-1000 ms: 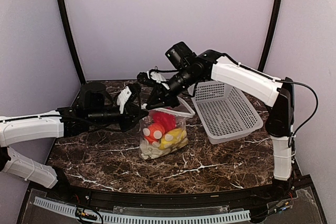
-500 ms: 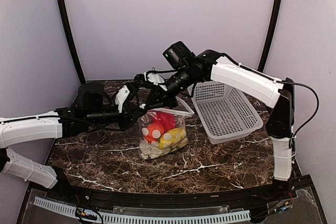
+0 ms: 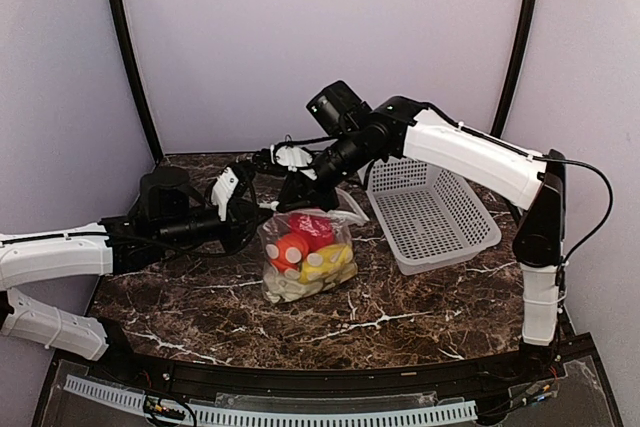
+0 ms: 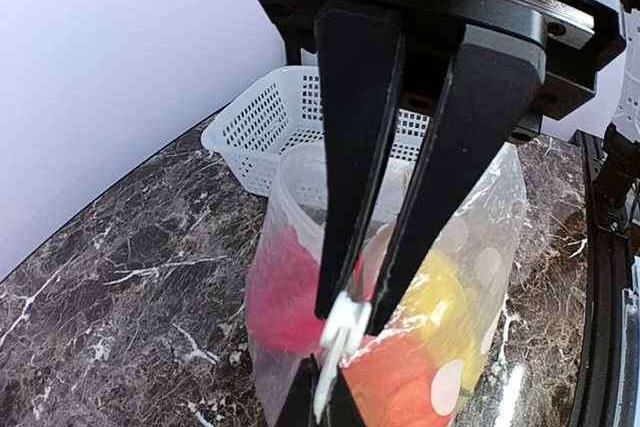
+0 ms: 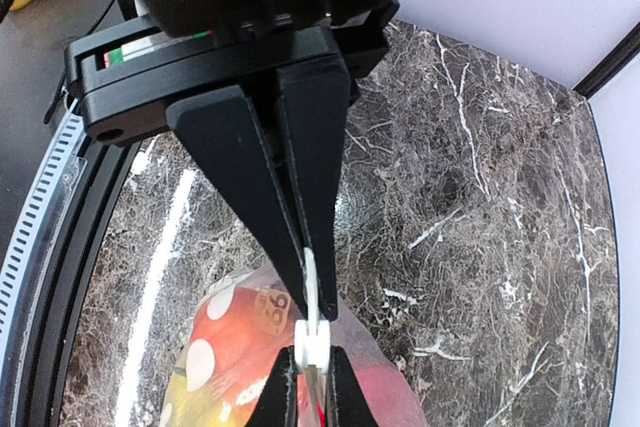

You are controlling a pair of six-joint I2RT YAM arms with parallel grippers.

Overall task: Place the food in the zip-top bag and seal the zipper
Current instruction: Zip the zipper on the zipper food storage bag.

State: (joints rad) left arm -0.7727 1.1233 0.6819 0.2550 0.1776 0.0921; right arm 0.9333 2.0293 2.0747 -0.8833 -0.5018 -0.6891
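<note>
The bag's opening still gapes, so the white slider goes along the zipper with my right gripper next. It gets released short of the bag's corner by the basket.
The clear dotted zip-top bag (image 3: 306, 265) stands on the marble table with food inside: an orange-red round one (image 3: 291, 248), a red pepper (image 3: 316, 230) and a yellow oblong (image 3: 330, 265). Grapes do not show. My left gripper (image 3: 266, 211) and right gripper (image 3: 292, 201) meet at the bag's top left corner. In the left wrist view my left gripper (image 4: 346, 319) is shut on the white zipper (image 4: 338, 345). In the right wrist view my right gripper (image 5: 314, 282) is shut on the zipper (image 5: 312, 337) too, above the bag (image 5: 230, 347).
The white mesh basket (image 3: 432, 211) stands tilted right of the bag, under the right arm, and shows behind the bag in the left wrist view (image 4: 262, 127). The purple back wall stands close behind. The table's front rail (image 3: 300, 409) runs along the near edge.
Both grippers have shifted slightly left together, keeping hold of the bag's top. The bag and the food inside look about the same as before.
</note>
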